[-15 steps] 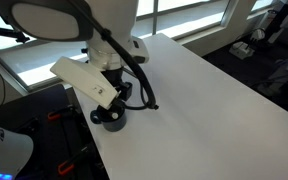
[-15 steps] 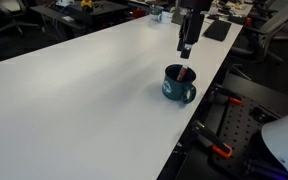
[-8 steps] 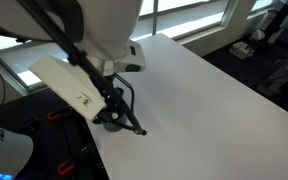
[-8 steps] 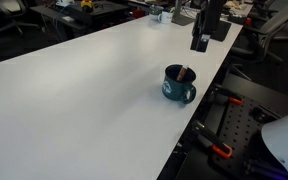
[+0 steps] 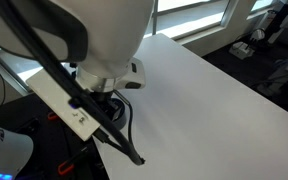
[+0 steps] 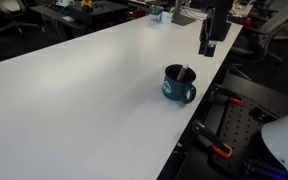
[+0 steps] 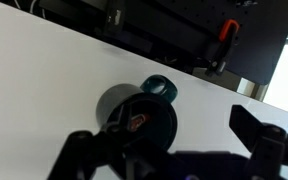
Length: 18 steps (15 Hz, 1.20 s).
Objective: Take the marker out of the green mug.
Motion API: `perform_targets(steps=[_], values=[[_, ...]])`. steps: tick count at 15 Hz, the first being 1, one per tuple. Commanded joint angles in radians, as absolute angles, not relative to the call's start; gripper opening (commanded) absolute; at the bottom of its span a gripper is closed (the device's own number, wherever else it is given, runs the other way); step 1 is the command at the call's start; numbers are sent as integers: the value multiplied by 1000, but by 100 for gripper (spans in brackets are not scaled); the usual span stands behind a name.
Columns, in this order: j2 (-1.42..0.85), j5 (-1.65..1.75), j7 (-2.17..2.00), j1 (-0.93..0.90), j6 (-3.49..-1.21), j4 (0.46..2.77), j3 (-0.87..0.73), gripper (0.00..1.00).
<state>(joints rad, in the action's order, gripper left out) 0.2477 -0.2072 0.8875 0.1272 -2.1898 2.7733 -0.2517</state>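
The gripper shifts over the mug next, then lowers around the marker's end [image 6: 183,71] [image 7: 137,122] that stands above the mug's rim.
The green mug [image 6: 178,87] stands near the white table's [image 6: 74,95] edge, its handle toward the edge. A marker [image 6: 185,73] leans inside it, its tip above the rim. My gripper [image 6: 206,48] hangs open and empty above the table, behind the mug and apart from it. In the wrist view the mug [image 7: 154,112] lies below, its teal handle [image 7: 162,88] pointing away, and the marker's reddish end [image 7: 137,123] shows inside. The gripper [image 7: 166,140] is open, with the mug nearer one dark finger [image 7: 256,127]. In an exterior view my arm [image 5: 84,60] hides the mug.
The table edge runs close beside the mug. Black equipment with red clamps [image 6: 220,152] sits below that edge. It shows in the wrist view too [image 7: 224,35]. Clutter [image 6: 159,13] lies at the table's far end. Windows [image 5: 184,12] stand behind the table.
My gripper has moved away from above the mug toward the table's far end. My arm has shifted a little and now hides more of the mug in an exterior view. The mug and marker have not moved.
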Motion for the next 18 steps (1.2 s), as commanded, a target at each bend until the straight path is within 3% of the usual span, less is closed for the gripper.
perform_targets(steps=[1, 10, 18], values=[[219, -139, 841, 141, -2233, 2771, -240, 100], [130, 23, 888, 125, -2488, 2772, -218, 100], [47, -45, 1031, 84, -2632, 2750, -178, 100]])
